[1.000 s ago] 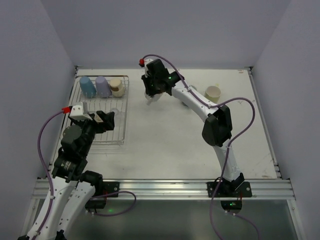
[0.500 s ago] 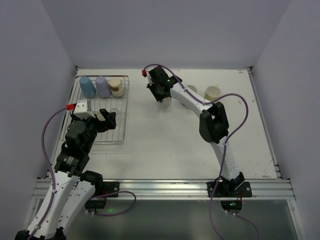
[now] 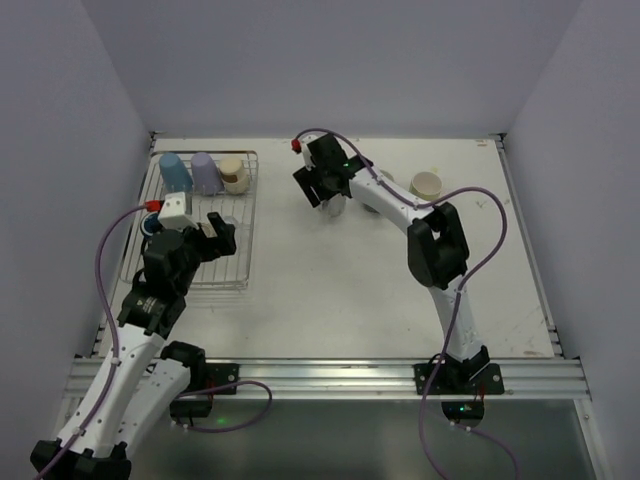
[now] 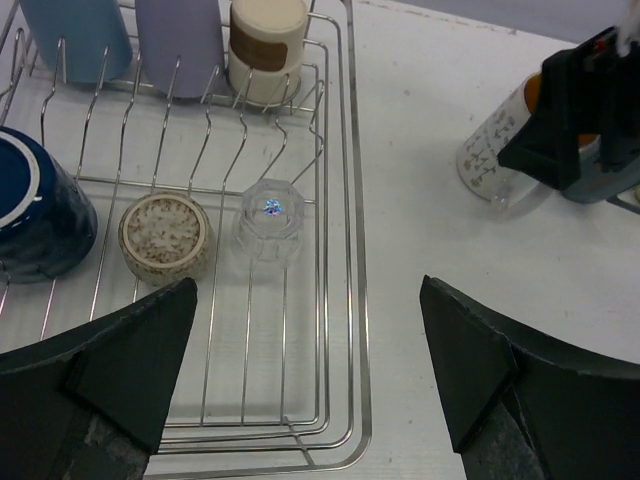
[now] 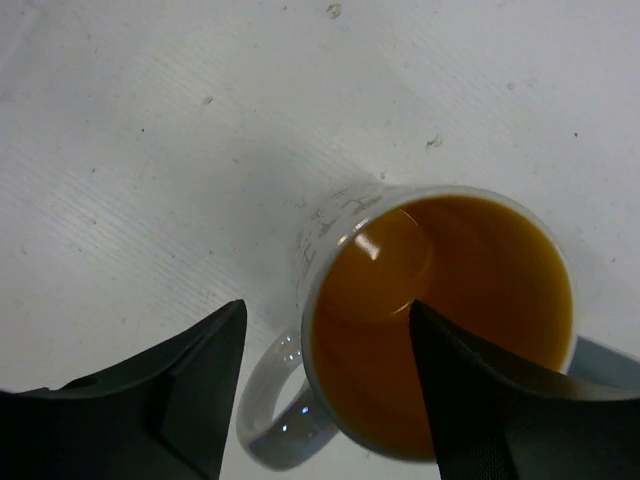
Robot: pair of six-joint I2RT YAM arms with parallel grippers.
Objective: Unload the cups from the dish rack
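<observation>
The clear glass (image 4: 270,220) has gaps beside it for both fingers, so my left gripper will next move outward and down, straddle it and close on its sides.
The silver wire dish rack (image 3: 243,252) (image 4: 354,300) lies at the table's left. It holds a light blue cup (image 4: 75,35), a lavender cup (image 4: 180,40), a beige cup (image 4: 265,45), a navy mug (image 4: 35,220), a small speckled cup (image 4: 165,235) and a tiny clear glass (image 4: 270,220). My left gripper (image 3: 215,236) (image 4: 305,300) hangs open above the rack's near right corner, holding nothing. The orange-inside mug (image 3: 337,207) (image 5: 440,330) stands upright on the table right of the rack. My right gripper (image 3: 322,187) (image 5: 325,310) is open, its jaws straddling the mug's rim without touching it.
A pale yellow-green cup (image 3: 427,185) stands on the table at the back right. A grey cup (image 3: 385,180) shows partly behind the right arm. The enclosure's walls close in the back and both sides.
The right gripper carried the orange-inside mug rightward and down onto the table, then opened off it. The left arm moved forward over the rack, still open.
</observation>
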